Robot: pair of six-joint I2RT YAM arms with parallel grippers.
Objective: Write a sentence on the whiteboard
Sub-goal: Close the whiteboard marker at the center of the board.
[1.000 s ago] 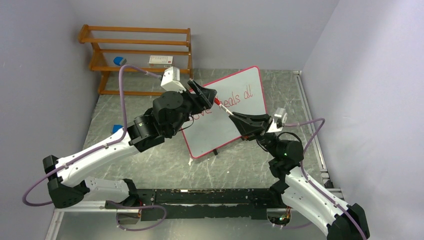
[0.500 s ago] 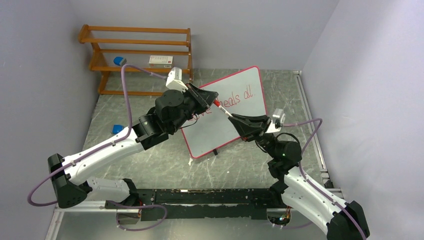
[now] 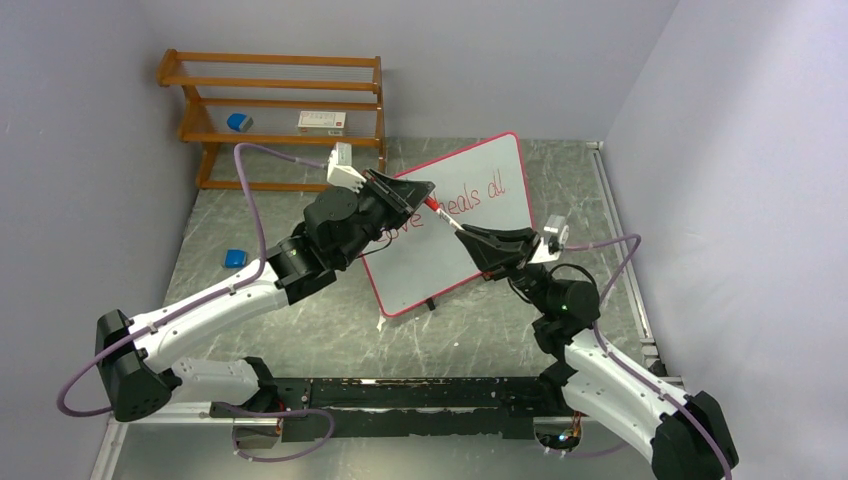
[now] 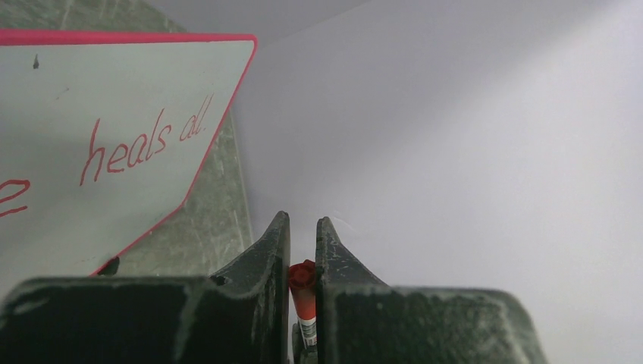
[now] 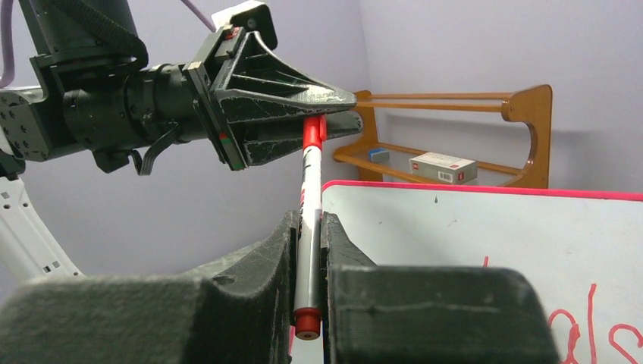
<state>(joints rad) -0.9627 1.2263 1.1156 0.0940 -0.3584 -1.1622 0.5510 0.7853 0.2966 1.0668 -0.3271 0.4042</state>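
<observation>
The sentence (image 3: 468, 202) is written. The capped marker goes down toward the right in the top view with my right gripper next, onto the tabletop beside the whiteboard for release.
The whiteboard (image 3: 440, 268) leans tilted at mid-table, red-framed, with the sentence (image 3: 468, 202) in red script; "heals all." (image 4: 144, 145) reads plainly in the left wrist view. Above the board a white marker (image 3: 446, 216) spans between both grippers. My left gripper (image 3: 430, 191) is shut on the marker's red cap (image 4: 302, 279), which sits pinched between its fingers. My right gripper (image 3: 466, 233) is shut on the marker's white barrel (image 5: 309, 227), whose red tail end sticks out toward the camera. The cap (image 5: 313, 133) sits on the marker's far end.
A wooden slatted rack (image 3: 280, 110) stands at the back left, holding a blue eraser (image 3: 238, 122) and a small white box (image 3: 322, 121). Another blue block (image 3: 235, 258) lies on the marbled tabletop to the left. Walls close in on both sides.
My left gripper has shut on the marker's cap and its wrist has turned slightly. The right gripper keeps its hold on the barrel, hardly moved.
</observation>
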